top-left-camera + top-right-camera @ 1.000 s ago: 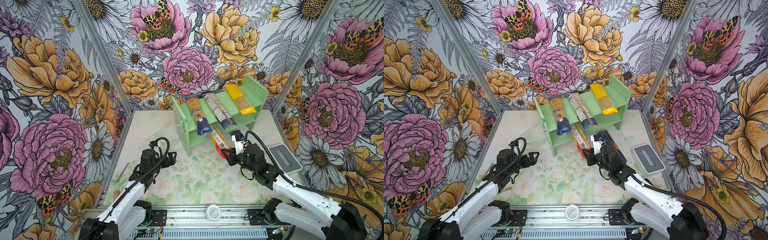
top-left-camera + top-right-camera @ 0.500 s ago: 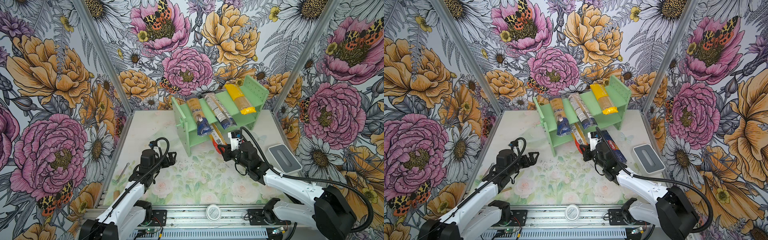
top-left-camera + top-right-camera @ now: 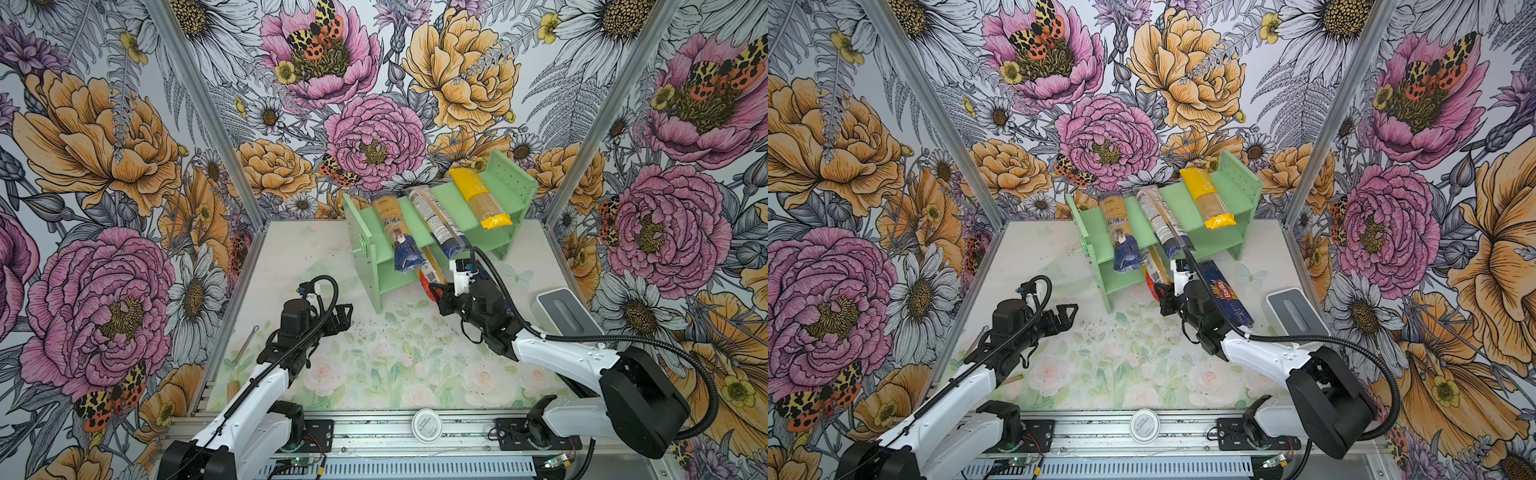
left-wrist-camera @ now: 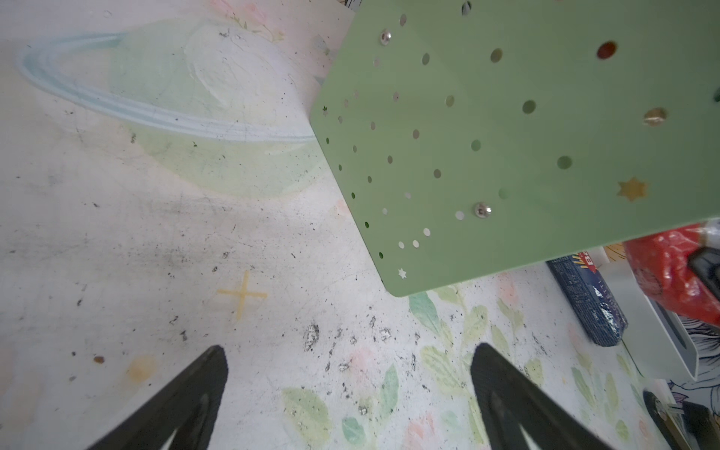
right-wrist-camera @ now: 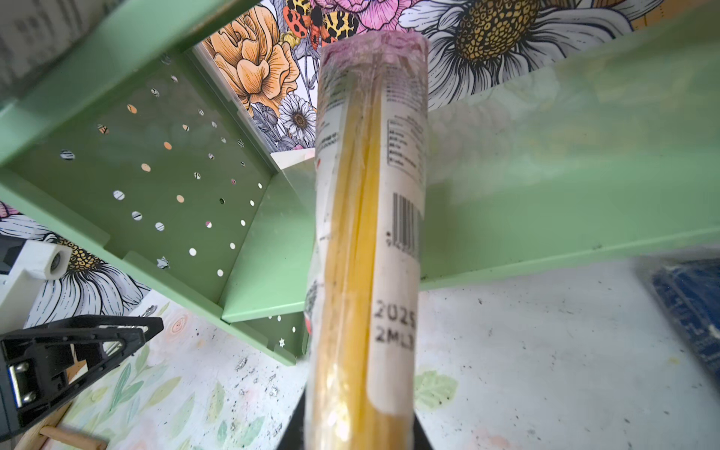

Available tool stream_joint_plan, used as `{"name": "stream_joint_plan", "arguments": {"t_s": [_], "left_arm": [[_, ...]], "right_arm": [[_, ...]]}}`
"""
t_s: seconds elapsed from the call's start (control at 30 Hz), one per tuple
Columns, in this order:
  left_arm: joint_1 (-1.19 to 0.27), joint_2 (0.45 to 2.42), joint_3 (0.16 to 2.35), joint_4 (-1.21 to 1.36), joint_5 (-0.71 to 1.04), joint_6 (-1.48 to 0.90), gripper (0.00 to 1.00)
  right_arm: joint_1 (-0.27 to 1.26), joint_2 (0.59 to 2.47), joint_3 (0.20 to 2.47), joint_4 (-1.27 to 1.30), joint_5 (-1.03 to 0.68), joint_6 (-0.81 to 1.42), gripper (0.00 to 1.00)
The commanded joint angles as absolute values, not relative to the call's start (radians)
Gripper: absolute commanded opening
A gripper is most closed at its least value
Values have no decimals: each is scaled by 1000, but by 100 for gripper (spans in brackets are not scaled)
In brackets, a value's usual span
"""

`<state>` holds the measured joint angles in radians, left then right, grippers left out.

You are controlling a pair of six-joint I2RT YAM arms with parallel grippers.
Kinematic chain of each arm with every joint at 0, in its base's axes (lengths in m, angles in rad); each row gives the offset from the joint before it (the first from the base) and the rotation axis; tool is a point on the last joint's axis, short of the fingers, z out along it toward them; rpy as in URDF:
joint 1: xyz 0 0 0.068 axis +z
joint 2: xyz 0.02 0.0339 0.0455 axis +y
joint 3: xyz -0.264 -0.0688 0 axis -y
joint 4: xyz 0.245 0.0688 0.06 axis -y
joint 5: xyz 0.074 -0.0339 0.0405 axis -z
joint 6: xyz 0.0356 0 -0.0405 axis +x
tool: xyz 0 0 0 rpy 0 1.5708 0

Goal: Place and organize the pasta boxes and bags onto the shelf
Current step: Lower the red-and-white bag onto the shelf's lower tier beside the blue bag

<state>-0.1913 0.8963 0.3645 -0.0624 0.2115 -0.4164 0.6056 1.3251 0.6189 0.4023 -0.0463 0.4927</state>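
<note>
The lower level of the shelf lies outward of my right gripper: since the red pack [image 3: 430, 272] still juts past that level's front edge, I need to push it farther outward and release it.
The mint-green shelf [image 3: 513, 183] [image 3: 1241, 178] stands at the back of the table. Across its top tier lie two clear packs with dark-blue ends [image 3: 395, 232] [image 3: 434, 220] and a yellow pack [image 3: 478, 197]. My right gripper [image 3: 436, 291] [image 3: 1160, 293] [image 5: 358, 432] is shut on the near end of the red pack [image 3: 430, 272] [image 5: 366, 233], whose far end reaches in over the lower tier [image 5: 545, 195]. The dark-blue pack [image 3: 1225, 295] [image 4: 588, 296] lies on the table beside that arm. My left gripper [image 3: 345, 311] [image 4: 350, 350] hovers open and empty, left of the shelf's side panel [image 4: 506, 136].
A grey and white device [image 3: 561, 309] sits at the right edge of the table. A metal wrench [image 3: 245, 345] and a wooden dowel [image 3: 1013, 378] lie by the left edge. A round white lid [image 3: 427, 424] rests on the front rail. Flowered walls close in three sides.
My right gripper has moved toward the shelf with the red pack, pushing its far end further in under the top tier. The left arm has stayed still.
</note>
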Motion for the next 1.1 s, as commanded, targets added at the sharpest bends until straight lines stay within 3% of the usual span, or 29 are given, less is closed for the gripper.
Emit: {"name": "stream_joint_plan", "arguments": {"t_s": [0.0,1.07], "left_arm": [[-180,884,347,-39,230,-414,99],[-170,865,344,-49,232,-413,99]], "right_arm": [[611,1317,714,694,-23,493,0],[612,1491,767,780,30,505,0]]}}
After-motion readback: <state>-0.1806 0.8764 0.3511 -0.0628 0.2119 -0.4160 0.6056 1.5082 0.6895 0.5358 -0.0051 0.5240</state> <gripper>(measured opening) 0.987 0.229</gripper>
